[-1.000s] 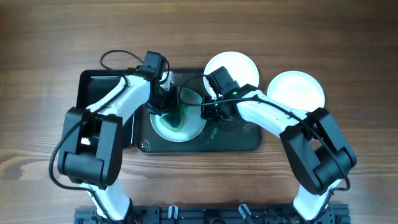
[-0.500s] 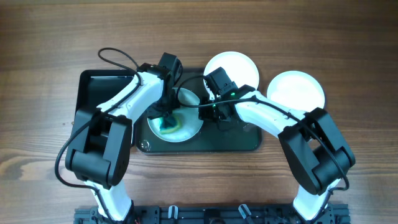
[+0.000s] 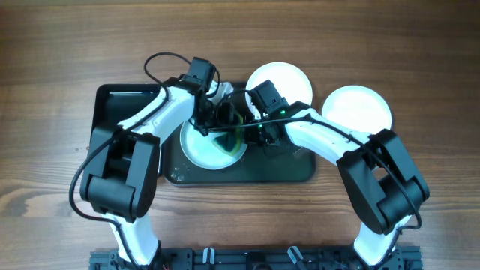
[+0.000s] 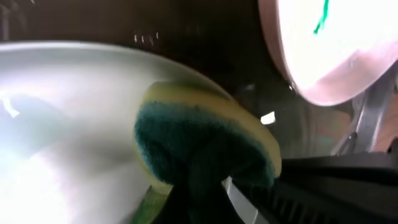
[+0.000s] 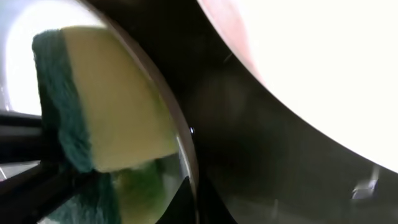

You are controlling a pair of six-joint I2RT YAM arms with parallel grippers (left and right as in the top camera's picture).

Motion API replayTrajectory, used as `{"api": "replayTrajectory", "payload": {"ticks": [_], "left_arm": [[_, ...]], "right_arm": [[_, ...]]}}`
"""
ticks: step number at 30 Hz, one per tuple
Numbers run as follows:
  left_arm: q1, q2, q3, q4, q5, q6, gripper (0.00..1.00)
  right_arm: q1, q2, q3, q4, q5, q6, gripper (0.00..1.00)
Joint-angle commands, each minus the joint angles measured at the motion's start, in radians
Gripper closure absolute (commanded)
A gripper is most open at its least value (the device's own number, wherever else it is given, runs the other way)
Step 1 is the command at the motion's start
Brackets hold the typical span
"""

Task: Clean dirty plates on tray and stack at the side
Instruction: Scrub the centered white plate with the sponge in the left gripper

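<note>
I will lift the scrubbed white plate (image 3: 208,150) with my right gripper next. Another white plate (image 3: 357,117) lies clear of the tray, so I will carry the scrubbed one over it, lower it and let it go.
A white plate (image 3: 208,150) lies on the dark grey-green tray (image 3: 289,171), with the green and yellow sponge near its right rim. My left gripper (image 3: 219,122) is shut on a yellow and green sponge (image 4: 199,134) and presses it on the plate's far right part (image 4: 62,118). My right gripper (image 3: 253,133) is shut on the plate's right rim (image 5: 181,140); the sponge (image 5: 106,106) shows just beyond it. A white plate (image 3: 281,79) with a teal streak (image 4: 320,23) overlaps the tray's back edge. Another white plate (image 3: 358,109) lies on the table to the right.
A smaller black tray (image 3: 120,105) lies against the big tray's left end, under my left arm. Both arms meet over the tray's middle. Bare wooden table (image 3: 420,52) surrounds everything.
My left gripper has swept the sponge from the plate's lower left across to its far right side. The right gripper has not moved.
</note>
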Motion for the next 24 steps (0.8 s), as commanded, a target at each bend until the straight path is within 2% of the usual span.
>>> {"api": "replayTrajectory", "payload": {"ticks": [1, 3, 4, 6, 10, 12, 15, 20, 22, 24], "left_arm": [[0.0, 0.01, -0.003, 0.003, -0.36, -0.183, 0.96], [0.0, 0.01, -0.003, -0.04, -0.601, -0.316, 0.96], [0.0, 0.01, -0.003, -0.12, -0.795, -0.451, 0.96], [0.0, 0.01, -0.003, -0.162, -0.835, -0.495, 0.96], [-0.001, 0.01, -0.003, -0.246, -0.804, -0.522, 0.96], [-0.001, 0.01, -0.003, -0.269, -0.743, -0.521, 0.96], [-0.001, 0.01, -0.003, -0.307, -0.532, -0.448, 0.96], [-0.001, 0.01, -0.003, -0.272, -0.015, -0.115, 0.96], [-0.001, 0.01, -0.003, -0.231, 0.062, -0.085, 0.96], [-0.001, 0.01, -0.003, -0.183, 0.068, -0.085, 0.96]], "right_arm": [[0.003, 0.014, 0.019, 0.002, -0.006, -0.002, 0.96], [0.003, 0.014, 0.019, 0.002, -0.006, -0.002, 0.96], [0.003, 0.014, 0.019, 0.002, -0.006, -0.003, 0.96], [0.003, 0.014, 0.019, 0.002, -0.006, -0.003, 0.96], [0.003, 0.014, 0.019, 0.002, -0.006, -0.003, 0.96], [0.003, 0.014, 0.019, 0.002, -0.006, -0.003, 0.96], [0.003, 0.014, 0.019, 0.002, -0.006, -0.003, 0.96], [0.003, 0.014, 0.019, 0.004, -0.017, -0.004, 0.96], [0.003, 0.014, 0.019, 0.004, -0.018, -0.005, 0.96], [0.003, 0.014, 0.019, 0.004, -0.018, -0.007, 0.96]]}}
